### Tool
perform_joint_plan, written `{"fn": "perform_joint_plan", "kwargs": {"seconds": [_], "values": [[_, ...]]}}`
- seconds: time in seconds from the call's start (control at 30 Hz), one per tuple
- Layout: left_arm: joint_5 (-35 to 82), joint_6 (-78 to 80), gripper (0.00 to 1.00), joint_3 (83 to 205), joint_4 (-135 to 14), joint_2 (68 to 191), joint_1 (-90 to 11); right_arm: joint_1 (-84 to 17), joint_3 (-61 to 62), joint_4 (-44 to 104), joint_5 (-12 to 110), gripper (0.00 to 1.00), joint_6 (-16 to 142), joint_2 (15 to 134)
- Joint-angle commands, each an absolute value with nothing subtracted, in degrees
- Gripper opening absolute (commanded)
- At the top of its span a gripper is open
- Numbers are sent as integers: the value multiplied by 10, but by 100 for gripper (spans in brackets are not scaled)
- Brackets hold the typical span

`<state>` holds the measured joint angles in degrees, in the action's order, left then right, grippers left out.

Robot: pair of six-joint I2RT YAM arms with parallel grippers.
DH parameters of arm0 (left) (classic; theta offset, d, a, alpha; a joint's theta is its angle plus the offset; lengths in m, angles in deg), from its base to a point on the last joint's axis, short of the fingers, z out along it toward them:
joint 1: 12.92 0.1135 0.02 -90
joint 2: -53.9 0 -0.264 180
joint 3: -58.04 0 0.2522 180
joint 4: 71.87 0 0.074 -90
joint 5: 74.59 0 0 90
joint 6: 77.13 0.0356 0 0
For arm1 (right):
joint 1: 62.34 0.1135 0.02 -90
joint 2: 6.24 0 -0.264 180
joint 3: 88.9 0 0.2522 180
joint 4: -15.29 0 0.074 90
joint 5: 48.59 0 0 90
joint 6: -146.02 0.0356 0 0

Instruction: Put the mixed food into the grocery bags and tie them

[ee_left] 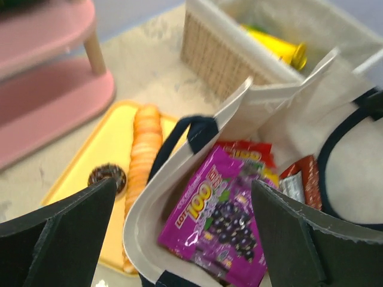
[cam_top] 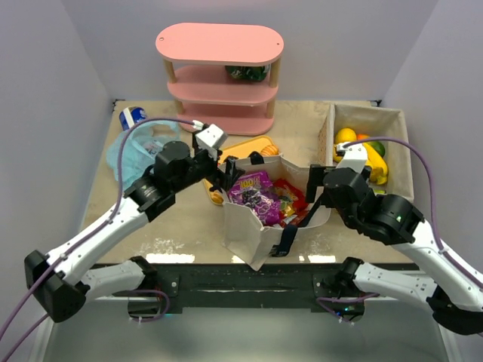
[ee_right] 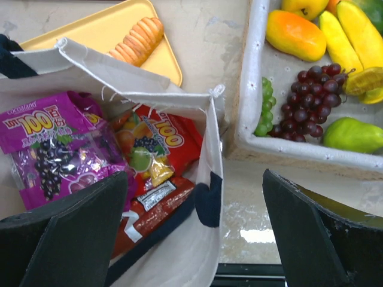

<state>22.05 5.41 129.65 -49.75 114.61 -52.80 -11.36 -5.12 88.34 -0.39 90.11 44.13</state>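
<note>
The left gripper first lowers and tilts steeper downward next, to get its fingers astride the tote's rim on the tray side.
A white cloth tote bag [cam_top: 245,226] with dark navy handles stands open mid-table. It holds a purple snack packet [cam_top: 255,192] and red packets [cam_top: 287,197]. My left gripper [cam_top: 226,179] is open and empty over the tote's left rim, with the rim between its fingers. My right gripper [cam_top: 315,185] is open and empty over the tote's right rim and navy handle [ee_right: 209,200], beside the red packets [ee_right: 158,143]. A crinkly light-blue plastic bag [cam_top: 136,154] lies at the back left. A chocolate doughnut [ee_left: 108,175] sits on the yellow tray [ee_left: 102,143]. Bananas [ee_right: 338,42] lie in the basket.
The cloth-lined wicker basket [cam_top: 392,121] at the right holds grapes [ee_right: 311,101] and other fruit. A long sliced loaf [ee_left: 145,149] lies on the tray behind the tote. A blue-and-white can [cam_top: 132,117] stands at the back left. A pink shelf unit [cam_top: 219,75] stands at the back.
</note>
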Motion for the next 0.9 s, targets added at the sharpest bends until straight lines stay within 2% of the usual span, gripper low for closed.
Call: {"fn": "perform_joint_plan", "kwargs": {"seconds": [0.0,0.13,0.17,0.2,0.23,0.27,0.3,0.33,0.37,0.4,0.43,0.57,0.7,0.77,0.87], "values": [[199,54,100,1285,-448,1201,-526,-115,-88,929,13,99,947,427],[214,60,100,1282,-445,1232,-525,-115,-119,924,31,98,959,415],[221,64,96,1281,-441,1241,-525,-115,-126,912,40,97,960,414],[239,65,92,1281,-440,1243,-525,-115,-141,903,48,93,959,413],[249,65,84,1277,-442,1242,-525,-115,-149,895,65,82,958,413],[258,63,59,1274,-447,1237,-526,-115,-157,876,74,76,954,412],[275,61,46,1271,-464,1232,-525,-115,-167,865,83,67,952,413],[286,61,32,1268,-474,1225,-525,-115,-166,857,98,35,939,413],[294,56,8,1270,-484,1209,-525,-115,-160,844,99,21,931,417],[308,51,0,1277,-505,1199,-525,-115,-130,843,104,9,918,418],[318,44,0,1283,-515,1189,-525,-115,-109,849,112,0,913,421],[386,-9,0,1322,-572,1150,-525,-115,17,843,136,0,885,417],[418,-30,0,1358,-583,1152,-525,-115,63,813,148,0,851,418],[396,-18,0,1361,-554,1152,-525,-115,85,797,157,0,839,433],[289,14,0,1372,-517,1150,-523,-115,117,771,193,0,818,482]]}}
